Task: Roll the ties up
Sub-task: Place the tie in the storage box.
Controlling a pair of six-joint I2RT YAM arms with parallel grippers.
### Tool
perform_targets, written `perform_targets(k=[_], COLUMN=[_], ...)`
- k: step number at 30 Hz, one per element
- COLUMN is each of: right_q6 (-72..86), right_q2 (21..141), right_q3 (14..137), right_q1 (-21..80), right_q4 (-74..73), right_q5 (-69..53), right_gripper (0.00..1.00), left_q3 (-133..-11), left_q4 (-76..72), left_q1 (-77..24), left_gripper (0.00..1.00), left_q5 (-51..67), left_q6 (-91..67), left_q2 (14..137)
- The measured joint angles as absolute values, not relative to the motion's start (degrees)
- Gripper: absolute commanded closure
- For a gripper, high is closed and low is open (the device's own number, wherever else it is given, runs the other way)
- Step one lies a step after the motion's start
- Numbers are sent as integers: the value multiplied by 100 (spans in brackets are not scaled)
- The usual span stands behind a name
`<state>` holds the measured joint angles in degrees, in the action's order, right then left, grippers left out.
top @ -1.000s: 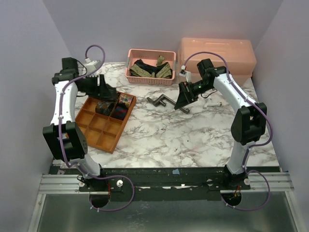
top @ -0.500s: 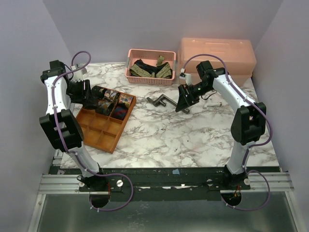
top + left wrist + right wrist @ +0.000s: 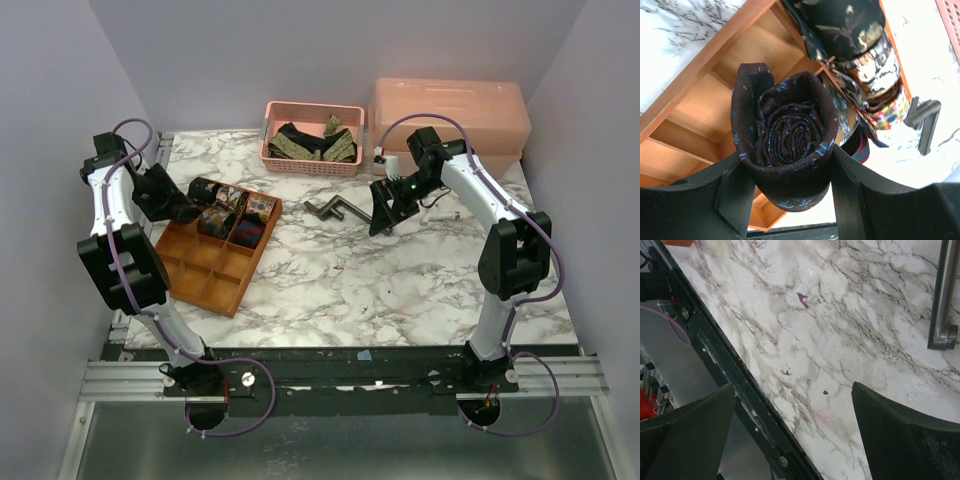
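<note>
The tray's section beside the black and gold coil is empty below my left gripper, so I will next lower the brown tie (image 3: pixel 785 130) into it and open to release.
A dark brown tie (image 3: pixel 785 130), rolled into a coil with small blue marks, sits between the fingers of my left gripper (image 3: pixel 790 172), which is shut on it above the wooden tray (image 3: pixel 690 100). Seen from the top camera, the left gripper (image 3: pixel 183 207) hangs at the far left corner of the tray (image 3: pixel 205 272). Several rolled ties (image 3: pixel 232 198) fill the tray's far compartments, among them a black and gold coil (image 3: pixel 845 25). Unrolled olive-gold and black ties (image 3: pixel 292 148) lie in the pink basket (image 3: pixel 310 106). My right gripper (image 3: pixel 380 215) stands open and empty over the marble (image 3: pixel 790 410).
A grey metal crank-shaped bar (image 3: pixel 335 210) lies on the table between the tray and the right gripper, also at the upper right of the right wrist view (image 3: pixel 945 295). A pink lidded box (image 3: pixel 450 105) stands at the back right. The table's black front edge (image 3: pixel 735 375) runs well in front of the right gripper.
My left arm has swung left and slightly forward from over the tray's far compartments, still holding the coil, uncovering two rolled ties there. The right gripper has barely shifted.
</note>
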<state>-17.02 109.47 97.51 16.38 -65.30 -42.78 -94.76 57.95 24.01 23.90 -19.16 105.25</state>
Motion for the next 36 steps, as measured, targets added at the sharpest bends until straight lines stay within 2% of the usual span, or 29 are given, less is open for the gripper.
perform_targets(k=[23, 36], right_q6=[-1911, -1922], right_q2=[10947, 11037], right_q3=[9736, 9743], right_q1=[1638, 1638], right_q4=[-6919, -7017], right_q5=[-3599, -3441], right_gripper=[0, 0], left_q3=[-9727, -10075], left_q4=[5533, 5321], left_q1=[2458, 2182], left_gripper=[100, 100], left_q5=[2086, 2464], left_q6=[-3232, -3568], left_q2=[11487, 11616])
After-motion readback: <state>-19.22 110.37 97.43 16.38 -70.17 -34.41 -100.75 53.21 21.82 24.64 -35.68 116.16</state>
